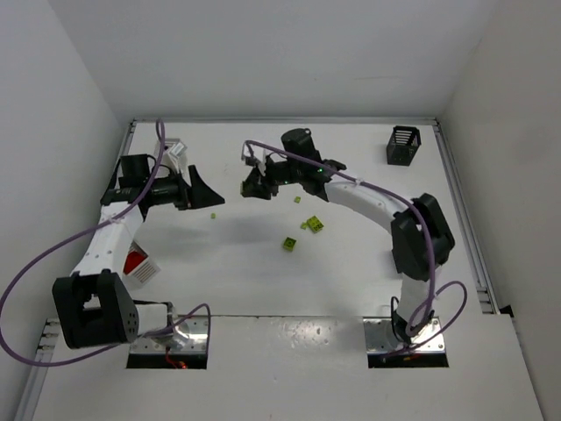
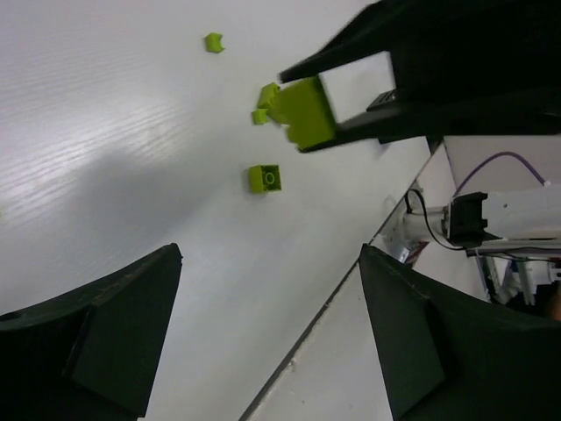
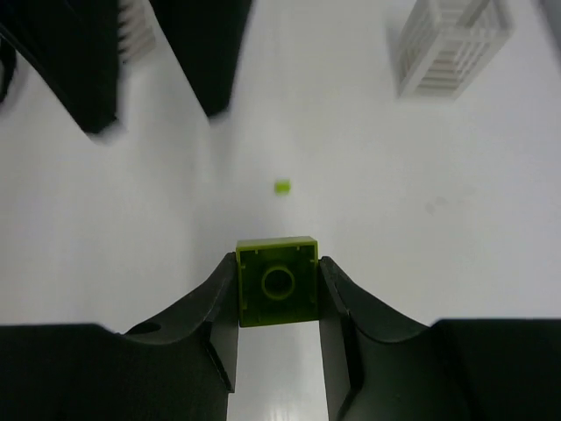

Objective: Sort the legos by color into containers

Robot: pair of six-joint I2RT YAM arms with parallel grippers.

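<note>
My right gripper needs to swing outward and to the right in the top view, over the open black basket (image 1: 403, 146), since the yellow-green lego hangs away from it.
My right gripper (image 1: 252, 186) is shut on a yellow-green lego (image 3: 278, 282) and holds it above the table; the lego also shows in the left wrist view (image 2: 303, 110). My left gripper (image 1: 203, 191) is open and empty (image 2: 270, 254), facing the right one from a short way to its left. Loose yellow-green legos lie on the table: a small clump (image 1: 311, 224), a single one (image 1: 289, 244) and a tiny one (image 1: 216, 216). A white basket (image 1: 173, 151) stands behind the left gripper. A black basket (image 1: 403, 146) stands at the far right.
A second white basket (image 1: 140, 263) with red inside sits under the left arm. The white basket also shows at the top right of the right wrist view (image 3: 451, 44). A raised rail (image 1: 465, 219) runs along the table's right edge.
</note>
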